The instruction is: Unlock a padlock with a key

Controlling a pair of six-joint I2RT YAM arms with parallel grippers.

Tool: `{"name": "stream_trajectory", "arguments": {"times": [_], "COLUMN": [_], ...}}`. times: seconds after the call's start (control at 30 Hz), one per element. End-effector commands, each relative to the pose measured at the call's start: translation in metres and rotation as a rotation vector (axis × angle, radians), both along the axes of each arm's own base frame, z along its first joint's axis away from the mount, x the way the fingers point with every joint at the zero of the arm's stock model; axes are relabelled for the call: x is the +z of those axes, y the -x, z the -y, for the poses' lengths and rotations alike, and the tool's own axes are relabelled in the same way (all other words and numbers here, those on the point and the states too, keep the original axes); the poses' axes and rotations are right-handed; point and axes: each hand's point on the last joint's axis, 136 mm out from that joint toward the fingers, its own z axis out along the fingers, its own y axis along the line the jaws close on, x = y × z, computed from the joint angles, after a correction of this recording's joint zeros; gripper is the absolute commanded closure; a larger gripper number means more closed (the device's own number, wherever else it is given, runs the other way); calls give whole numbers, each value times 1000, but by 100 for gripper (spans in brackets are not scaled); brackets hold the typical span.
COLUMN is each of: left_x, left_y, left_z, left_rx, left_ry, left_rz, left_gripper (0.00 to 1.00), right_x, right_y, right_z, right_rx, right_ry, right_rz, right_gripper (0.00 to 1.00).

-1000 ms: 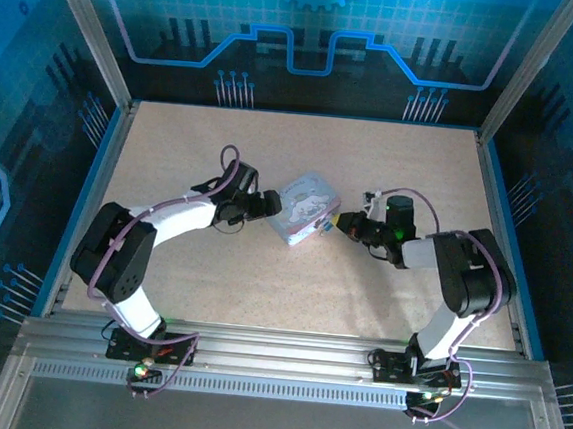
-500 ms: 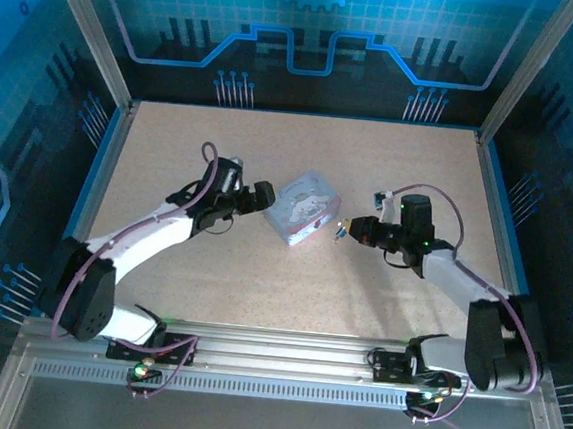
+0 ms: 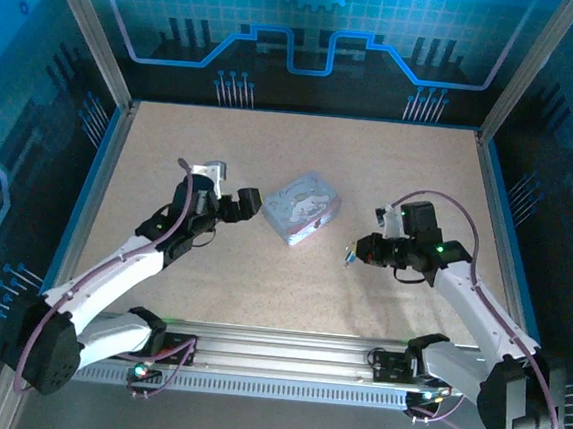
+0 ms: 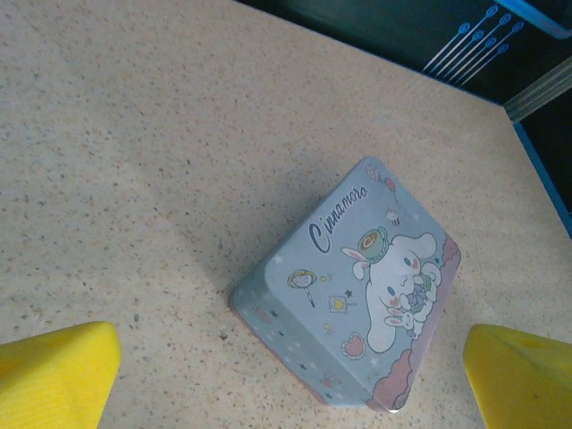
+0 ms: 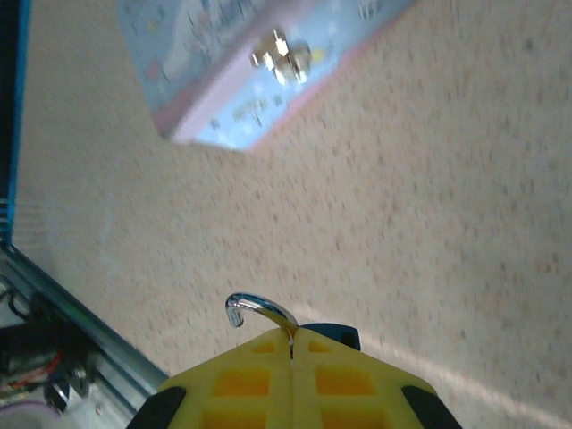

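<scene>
The padlock (image 5: 260, 309) goes back down toward the metal bar next for my right gripper to release on the bare tabletop, as its open shackle is clear of the hasp.
My right gripper (image 3: 356, 251) is shut on the padlock (image 5: 260, 309). The padlock's silver shackle curls out above the closed yellow fingertips with its hooked end free, and a bit of dark blue body (image 5: 338, 333) peeks out behind them. The gripper hangs over bare table, right of the pale cartoon tin (image 3: 305, 208). A small metal hasp (image 5: 281, 55) on the tin's side has nothing hanging from it. My left gripper (image 3: 247, 203) is open just left of the tin, its yellow fingers (image 4: 58, 375) spread wide and apart from the tin (image 4: 357, 295). The key is out of view.
The speckled tabletop (image 3: 290, 285) is ringed by blue walls and an aluminium frame. A metal rail (image 3: 285, 350) runs along the near edge by the arm bases.
Both arms have drawn back from the tin. The right gripper carried the padlock away to the right and nearer the front. The left gripper moved left, off the tin's side.
</scene>
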Motion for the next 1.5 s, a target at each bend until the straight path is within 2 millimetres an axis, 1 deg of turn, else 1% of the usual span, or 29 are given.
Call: {"name": "stream_trajectory", "arguments": {"times": [0.0,0.1,0.23,0.4,0.67,0.83,1.17,1.37,1.47], "left_x": [5,7,8,6,4,5,5,6,7], "left_y": [1,2,3,4,4,2,2,1,0], "left_z": [-12,-14,-15,-15,-16,-16,-15,-15,-15], "left_rx": [25,27,23,25,27,29,25,25,24], "left_ry": [-33,-40,-45,-44,-40,-41,-38,-39,-40], "left_rz": [47,55,53,44,41,44,40,37,41], "left_gripper": [1,1,1,1,1,1,1,1,1], "right_x": [-14,-27,-44,-61,-77,-83,-95,-97,-95], "right_y": [33,42,44,39,27,17,14,14,14], "right_z": [5,0,-9,-20,-37,-43,-50,-50,-48], "right_rx": [28,47,84,127,178,184,207,207,201], "right_ry": [78,103,132,169,169,173,183,185,194], "right_rz": [-129,-167,-209,-233,-246,-222,-237,-242,-232], "right_gripper": [97,97,97,97,96,96,95,90,84]}}
